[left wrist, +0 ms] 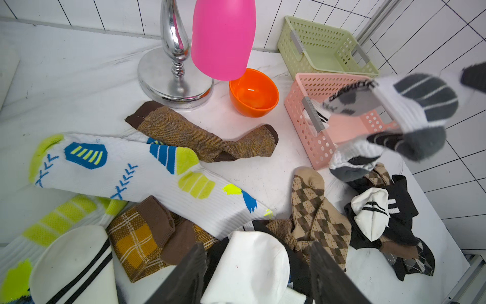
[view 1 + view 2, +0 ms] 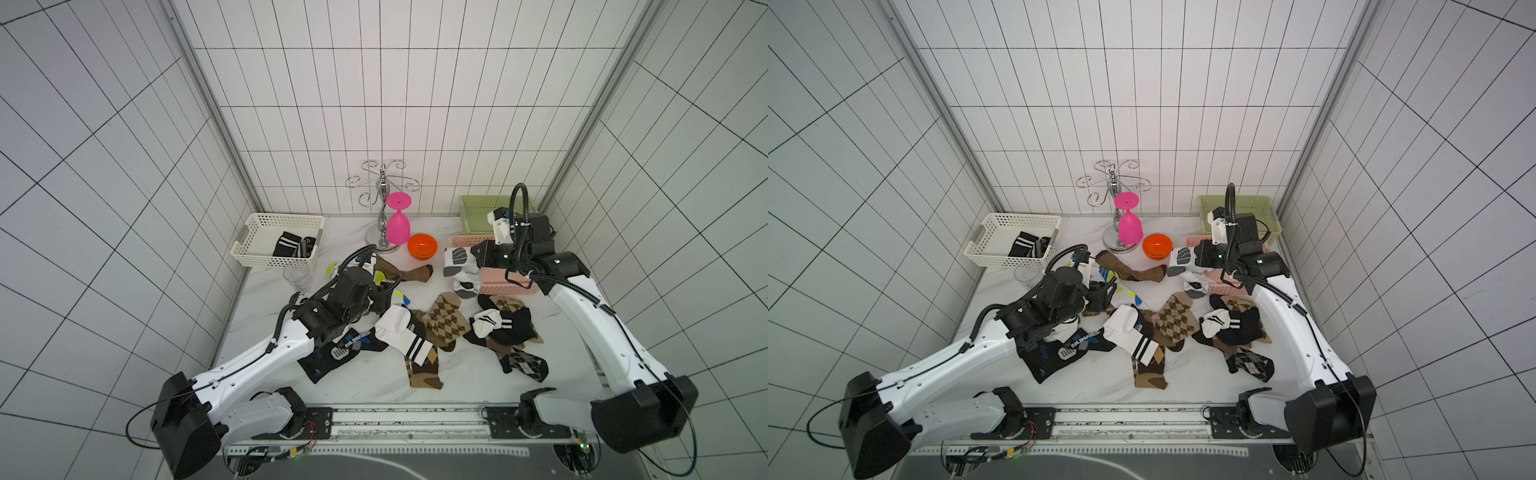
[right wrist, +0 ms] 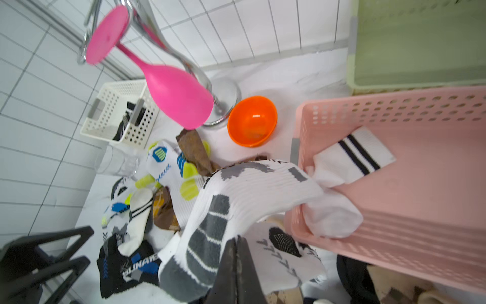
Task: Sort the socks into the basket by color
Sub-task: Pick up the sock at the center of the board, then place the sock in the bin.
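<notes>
Another white sock already lies in the pink basket, so the robot needs to move its right gripper over the basket's open middle next and down inside to let go of the white sock.
My right gripper [image 3: 238,244] is shut on a white sock with grey patches [image 3: 236,200], which hangs over the left edge of the pink basket [image 2: 515,282]. Inside that basket lies a white sock with black stripes [image 3: 360,152]. Over the pile of socks, my left gripper [image 1: 257,247] stands open, its fingers wide apart on either side of the toe of a white striped sock [image 2: 399,324]. Around it lie a white sock with yellow-blue prints [image 1: 126,168], brown argyle socks [image 2: 446,318], black socks [image 2: 515,328] and a black blue-marked sock [image 2: 345,349]. The white basket [image 2: 257,253] holds a black striped sock [image 2: 286,245].
A chrome stand [image 2: 382,208] with a hanging pink goblet [image 2: 398,226] rises at the back centre, with an orange bowl [image 2: 422,245] beside it. A green basket [image 2: 473,212] sits behind the pink one. A clear glass [image 2: 297,276] stands by the white basket.
</notes>
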Available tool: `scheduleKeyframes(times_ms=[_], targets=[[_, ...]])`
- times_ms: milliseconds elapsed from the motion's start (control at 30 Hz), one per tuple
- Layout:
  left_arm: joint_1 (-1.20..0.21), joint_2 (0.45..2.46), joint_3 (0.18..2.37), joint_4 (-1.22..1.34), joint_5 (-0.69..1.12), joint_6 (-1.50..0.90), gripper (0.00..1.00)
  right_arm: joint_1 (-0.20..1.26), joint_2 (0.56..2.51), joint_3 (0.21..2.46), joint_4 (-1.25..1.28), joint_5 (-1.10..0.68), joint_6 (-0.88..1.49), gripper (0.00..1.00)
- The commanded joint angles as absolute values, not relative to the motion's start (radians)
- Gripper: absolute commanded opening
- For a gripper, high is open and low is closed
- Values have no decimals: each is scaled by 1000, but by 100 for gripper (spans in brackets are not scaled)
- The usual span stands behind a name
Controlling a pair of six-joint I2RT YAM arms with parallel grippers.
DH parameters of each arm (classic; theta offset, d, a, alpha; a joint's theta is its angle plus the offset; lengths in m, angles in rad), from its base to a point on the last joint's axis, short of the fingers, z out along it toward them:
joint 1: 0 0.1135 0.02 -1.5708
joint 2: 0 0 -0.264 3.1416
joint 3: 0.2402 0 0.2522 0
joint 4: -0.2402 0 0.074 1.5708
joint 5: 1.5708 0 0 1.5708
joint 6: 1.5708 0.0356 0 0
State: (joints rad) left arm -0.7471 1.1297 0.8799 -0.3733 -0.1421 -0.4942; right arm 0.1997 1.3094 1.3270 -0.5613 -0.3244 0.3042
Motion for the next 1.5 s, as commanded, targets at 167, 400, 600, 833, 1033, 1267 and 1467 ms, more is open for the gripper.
scheduleKeyframes(times_ms=[167, 400, 600, 833, 1033, 1267, 1467], targets=[[-749, 1085, 851, -405, -158, -518, 64, 66, 1451, 1599, -439, -278, 321, 0], [-749, 1080, 857, -416, -163, -517, 64, -6, 1529, 1546, -368, -244, 326, 0], [-750, 1099, 868, -428, -162, -505, 64, -15, 1537, 1342, -259, -238, 363, 0], [-749, 1121, 873, -431, -149, -491, 64, -30, 1598, 1141, -124, -272, 421, 0], [-749, 1122, 850, -423, -144, -487, 65, -32, 1680, 1087, -88, -309, 453, 0], [-749, 1149, 844, -449, -129, -489, 67, -31, 1747, 1082, -90, -319, 463, 0], [-750, 1166, 848, -490, -149, -510, 68, -30, 1760, 1098, -110, -321, 466, 0]])
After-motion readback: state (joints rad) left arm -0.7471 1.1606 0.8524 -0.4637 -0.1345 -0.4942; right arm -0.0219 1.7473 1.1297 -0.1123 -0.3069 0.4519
